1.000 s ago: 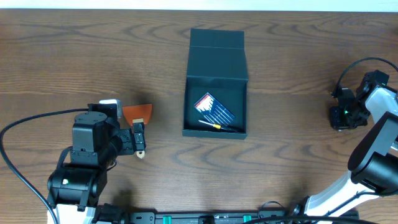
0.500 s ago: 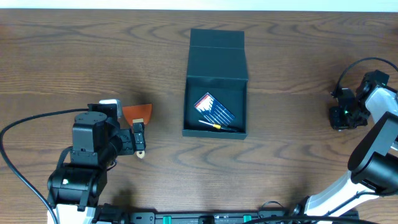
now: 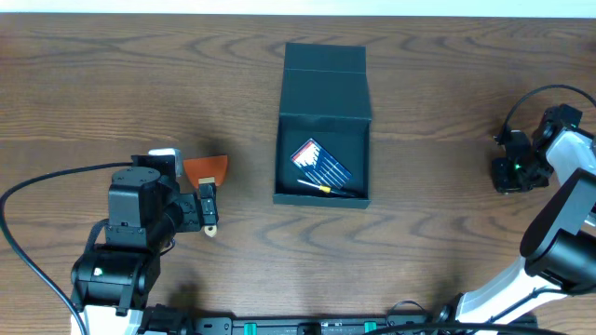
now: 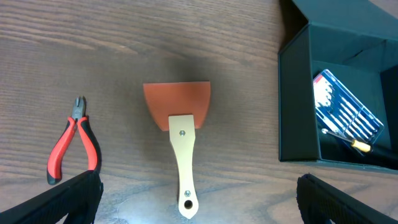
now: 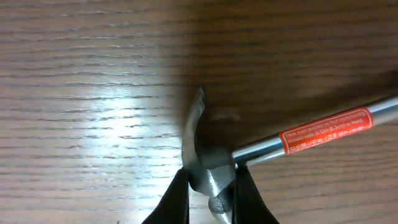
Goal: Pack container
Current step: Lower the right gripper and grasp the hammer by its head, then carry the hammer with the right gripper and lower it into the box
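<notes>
The hammer swings left in the overhead view with my right gripper next, over the screwdriver set [image 3: 320, 164] in the container, and is released there, since it needs to be packed with the tools already inside.
The dark teal container [image 3: 321, 197] stands open mid-table, its flap lid [image 3: 325, 84] folded back. Inside lie a packaged screwdriver set [image 3: 320, 164] and a small yellow-handled screwdriver [image 3: 321, 187]. My left gripper [image 3: 207, 207] is open and empty, hovering over the handle of an orange-bladed scraper [image 4: 178, 118] that lies flat on the table; its fingers [image 4: 202, 205] stand wide on either side of it. The container [image 4: 298, 112] is to the scraper's right. My right gripper [image 5: 211, 193] at the far right [image 3: 510, 172] is shut on the steel head of a hammer [image 5: 199, 149].
Red-handled pliers [image 4: 73, 146] lie left of the scraper. The hammer's chrome shaft with a red label [image 5: 323, 132] runs off to the right. Bare wooden table surrounds the container.
</notes>
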Robot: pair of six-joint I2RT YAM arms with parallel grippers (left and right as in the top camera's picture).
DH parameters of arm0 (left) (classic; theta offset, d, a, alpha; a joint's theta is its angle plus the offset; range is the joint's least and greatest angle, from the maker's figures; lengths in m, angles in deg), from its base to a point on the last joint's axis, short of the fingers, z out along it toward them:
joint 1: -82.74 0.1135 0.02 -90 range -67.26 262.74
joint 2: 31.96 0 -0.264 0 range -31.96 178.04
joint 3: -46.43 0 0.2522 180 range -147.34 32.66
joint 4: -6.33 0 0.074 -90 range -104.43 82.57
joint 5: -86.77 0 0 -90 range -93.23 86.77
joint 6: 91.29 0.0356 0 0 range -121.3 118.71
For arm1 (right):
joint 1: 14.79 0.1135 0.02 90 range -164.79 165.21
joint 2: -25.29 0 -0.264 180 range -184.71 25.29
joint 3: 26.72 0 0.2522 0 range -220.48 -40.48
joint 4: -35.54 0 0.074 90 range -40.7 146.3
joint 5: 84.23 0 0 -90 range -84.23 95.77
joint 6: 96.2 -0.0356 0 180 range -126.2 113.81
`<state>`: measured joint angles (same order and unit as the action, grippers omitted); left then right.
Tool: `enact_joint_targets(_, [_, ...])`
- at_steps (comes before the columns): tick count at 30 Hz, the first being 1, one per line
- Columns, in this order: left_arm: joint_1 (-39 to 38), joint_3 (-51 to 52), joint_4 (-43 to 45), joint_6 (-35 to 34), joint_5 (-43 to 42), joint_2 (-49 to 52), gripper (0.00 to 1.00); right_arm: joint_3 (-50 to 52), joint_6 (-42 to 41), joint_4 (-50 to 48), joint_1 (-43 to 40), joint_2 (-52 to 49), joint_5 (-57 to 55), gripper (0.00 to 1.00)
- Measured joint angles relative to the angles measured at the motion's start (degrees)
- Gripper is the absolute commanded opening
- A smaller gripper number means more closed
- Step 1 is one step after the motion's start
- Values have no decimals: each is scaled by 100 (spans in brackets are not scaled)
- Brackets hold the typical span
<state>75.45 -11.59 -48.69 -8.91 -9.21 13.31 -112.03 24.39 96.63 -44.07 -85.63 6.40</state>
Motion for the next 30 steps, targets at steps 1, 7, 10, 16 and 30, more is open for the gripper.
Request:
enact_joint_targets(1, [0, 0, -2, 0, 0, 0, 98, 9, 0, 7, 2, 55, 15, 1])
enact_joint_targets(7, [0, 0, 0, 0, 0, 0, 98, 13, 0, 4, 105, 562, 59, 1])
enact_joint_targets(10, [0, 0, 2, 0, 0, 0, 98, 13, 0, 2, 269, 885, 70, 1])
enact_joint_targets(16, [0, 0, 13, 0, 0, 0, 98, 7, 0, 181, 1014, 1534, 59, 1])
enact_joint_targets(30, [0, 0, 11, 0, 0, 0, 99, -1049, -50, 1419, 4476, 2131, -131, 1])
